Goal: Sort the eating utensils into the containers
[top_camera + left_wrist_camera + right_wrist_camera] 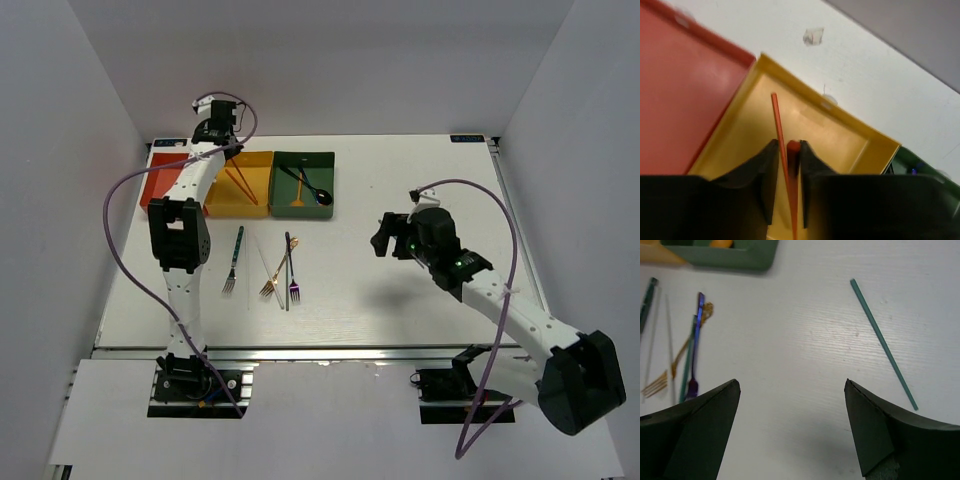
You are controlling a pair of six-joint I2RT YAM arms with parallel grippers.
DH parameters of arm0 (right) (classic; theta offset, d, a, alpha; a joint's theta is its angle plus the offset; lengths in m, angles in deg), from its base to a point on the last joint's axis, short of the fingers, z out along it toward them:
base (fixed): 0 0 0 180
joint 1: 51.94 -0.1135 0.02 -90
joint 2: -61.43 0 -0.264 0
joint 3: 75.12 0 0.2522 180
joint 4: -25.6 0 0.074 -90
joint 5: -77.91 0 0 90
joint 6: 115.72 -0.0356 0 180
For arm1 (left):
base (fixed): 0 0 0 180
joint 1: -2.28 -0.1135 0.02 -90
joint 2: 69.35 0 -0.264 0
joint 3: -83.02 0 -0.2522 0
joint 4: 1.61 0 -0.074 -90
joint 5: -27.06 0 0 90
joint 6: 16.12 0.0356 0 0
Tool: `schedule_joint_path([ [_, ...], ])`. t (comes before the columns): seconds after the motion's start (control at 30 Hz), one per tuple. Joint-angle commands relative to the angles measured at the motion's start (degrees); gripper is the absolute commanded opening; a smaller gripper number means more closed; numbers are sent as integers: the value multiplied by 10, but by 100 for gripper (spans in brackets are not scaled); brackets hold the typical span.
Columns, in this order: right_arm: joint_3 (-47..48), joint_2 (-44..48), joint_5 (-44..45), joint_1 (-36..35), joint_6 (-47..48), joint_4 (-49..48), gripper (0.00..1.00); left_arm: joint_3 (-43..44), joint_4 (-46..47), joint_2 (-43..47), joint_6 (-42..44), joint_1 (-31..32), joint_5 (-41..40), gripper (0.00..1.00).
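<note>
The teal chopstick's middle (884, 344) lies below my right gripper toward the right in the wrist view, so next my right gripper lowers that way, turning to match the slant.
The red-orange tray (160, 185), yellow tray (250, 165) and dark green tray (290, 170) stand in a row at the back left. My left gripper (213, 135) hovers over the yellow tray (850, 145), with its jaws nearly closed on a red chopstick (793, 148). A second red chopstick (776, 117) runs along it into the tray. A black spoon (316, 193) lies in the green tray. My right gripper (383, 238) is open and empty above bare table (792, 382). A teal chopstick (883, 344) lies just beyond it.
Loose utensils lie in front of the trays: a dark teal fork (233, 262), a gold fork (273, 277), a purple fork (293, 275) and a thin silver piece (262, 262). The right wrist view shows them at its left edge (696, 340). The red-orange tray (680, 90) holds nothing.
</note>
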Motion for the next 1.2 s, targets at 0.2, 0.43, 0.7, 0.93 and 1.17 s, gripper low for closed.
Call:
schedule_joint_path([
  [0.2, 109, -135, 36, 29, 141, 59, 89, -120, 46, 116, -43, -1, 97, 98],
  [0.43, 190, -293, 35, 94, 213, 112, 87, -164, 5, 282, -36, -1, 137, 98],
  [0.7, 230, -412, -41, 115, 229, 131, 70, -506, 108, 646, 1, -1, 214, 98],
  [0.93, 263, -496, -79, 115, 219, 156, 15, -628, 55, 721, 54, -1, 221, 98],
  [1.17, 194, -428, -277, 115, 156, 50, 0, -767, 220, 751, -63, -1, 479, 98],
])
